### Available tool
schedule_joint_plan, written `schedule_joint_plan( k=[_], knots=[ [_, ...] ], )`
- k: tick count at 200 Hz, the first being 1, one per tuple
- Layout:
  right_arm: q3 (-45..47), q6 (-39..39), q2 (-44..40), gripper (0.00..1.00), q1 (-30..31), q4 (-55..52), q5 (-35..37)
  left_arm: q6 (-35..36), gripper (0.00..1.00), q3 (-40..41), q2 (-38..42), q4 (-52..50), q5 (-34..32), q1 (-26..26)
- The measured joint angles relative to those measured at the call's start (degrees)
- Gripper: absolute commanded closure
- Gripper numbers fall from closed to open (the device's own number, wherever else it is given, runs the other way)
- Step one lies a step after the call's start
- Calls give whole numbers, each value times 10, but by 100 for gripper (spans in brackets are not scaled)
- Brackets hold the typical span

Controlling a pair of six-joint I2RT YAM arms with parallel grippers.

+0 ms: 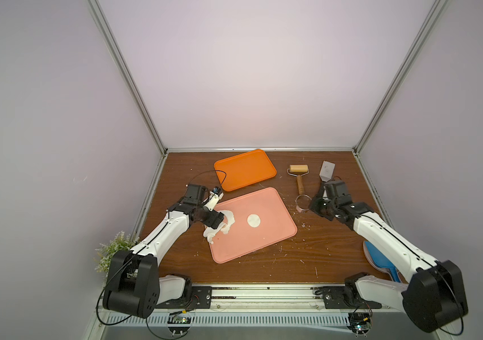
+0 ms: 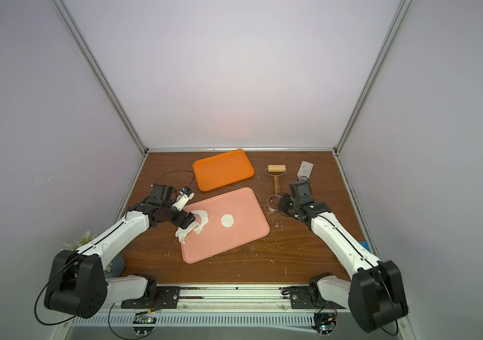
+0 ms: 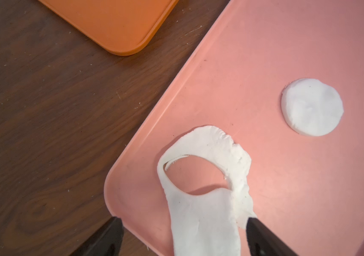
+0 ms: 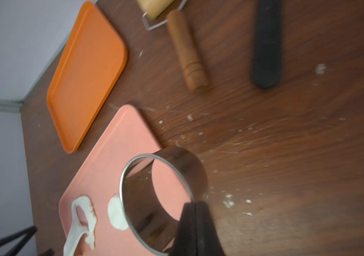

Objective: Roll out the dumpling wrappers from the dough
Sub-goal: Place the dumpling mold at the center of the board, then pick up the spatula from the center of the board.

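Note:
My right gripper needs to move the metal ring cutter back next, lower it and let it go, because bare tabletop, clear of the pink tray [image 1: 264,244], is below and back.
A round white dumpling wrapper [image 1: 254,220] [image 3: 312,107] lies flat in the middle of the pink tray [image 1: 264,244]. The leftover dough sheet [image 1: 229,222] [image 3: 207,141], with a round hole cut in it, sits at the tray's left end. It lies on the tray and over its left edge, below my empty left gripper [image 1: 215,227] [image 3: 183,221], which stands wide open. My right gripper [image 1: 313,206] [image 4: 195,202] is shut on the wall of the metal ring cutter [image 1: 302,203] [image 4: 165,177], just right of the tray's far corner.
An orange tray [image 1: 244,169] lies behind the pink one. A wooden roller [image 1: 299,170] and a metal scraper [image 1: 327,170] rest at the back right. A blue utensil [image 1: 378,259] is under the right arm, and a small plant [image 1: 113,250] stands at the front left. Dough crumbs dot the wooden table.

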State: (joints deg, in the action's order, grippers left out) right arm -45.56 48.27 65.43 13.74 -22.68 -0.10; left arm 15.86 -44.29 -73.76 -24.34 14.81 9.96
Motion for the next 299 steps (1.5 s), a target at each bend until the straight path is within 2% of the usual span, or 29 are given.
schedule_joint_plan(
  k=[34, 80, 92, 109, 132, 141, 162, 183, 205, 242, 268, 299],
  knots=[
    [47, 9, -35, 100, -139, -11, -5, 0, 9, 0, -3, 0, 5, 0],
    [75, 6, 0, 99, -228, 3, -4, 0, 9, 0, -4, 0, 6, 0],
    [81, 6, 3, 88, -238, 7, -1, 0, 9, 0, -4, 0, 6, 0],
    [82, 0, 12, 57, -243, 12, 2, 0, 9, 0, -4, -1, 6, 0],
    [81, -5, 23, 23, -244, 19, 0, 0, 9, 0, -4, -1, 7, 0],
    [81, -8, 22, 14, -244, 19, -1, 1, 9, 0, -4, -1, 9, 0],
    [68, -14, 17, 12, -244, 11, -2, 2, 9, 0, -4, -1, 10, 0],
    [37, -28, 5, 5, -243, 3, -2, 2, 9, 0, -4, -1, 13, 0],
    [-29, -51, 27, 5, -227, -10, 0, 2, 9, 0, -4, -1, 15, 0],
    [-172, -97, 183, 5, -155, -16, 15, 2, 9, 0, -4, -1, 16, 0],
    [-231, -116, 289, 8, -120, -17, 32, 3, 9, 0, -4, -1, 17, 0],
    [-300, -134, 393, 26, -112, -26, 35, 4, 9, 0, -4, -1, 19, 0]
  ],
)
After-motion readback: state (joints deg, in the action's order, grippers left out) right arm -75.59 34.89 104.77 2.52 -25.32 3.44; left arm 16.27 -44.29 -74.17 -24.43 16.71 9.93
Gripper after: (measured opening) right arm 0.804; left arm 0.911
